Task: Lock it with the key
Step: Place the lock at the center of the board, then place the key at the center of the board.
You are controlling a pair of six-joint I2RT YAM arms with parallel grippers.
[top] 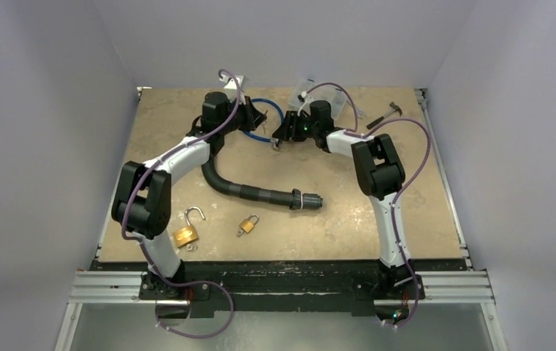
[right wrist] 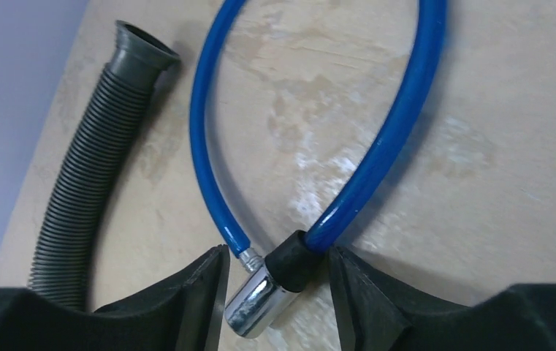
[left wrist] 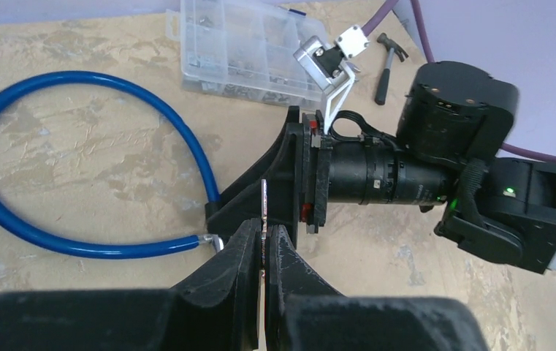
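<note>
My left gripper should next move right in the top view and down, and release the key [left wrist: 264,201] on the tabletop by the lock's collar.
The lock is a blue cable lock [top: 264,121] at the back middle of the table. Its chrome cylinder head [right wrist: 260,303] with a black collar lies between the fingers of my right gripper [right wrist: 276,256]. That gripper is open: the right finger sits close against the collar, and a gap remains on the left beside the cable's metal end pin. My left gripper [left wrist: 264,241] is shut on the thin metal key [left wrist: 264,201], whose blade points up and forward toward the right gripper's black fingers. The blue cable loop [left wrist: 114,249] curves to the left of it.
A grey corrugated hose [top: 253,191] lies across the table's middle. Two brass padlocks sit near the front left, one [top: 186,232] with its shackle open and a smaller one [top: 247,225]. A clear parts box [left wrist: 245,51] and a hammer [top: 384,115] are at the back.
</note>
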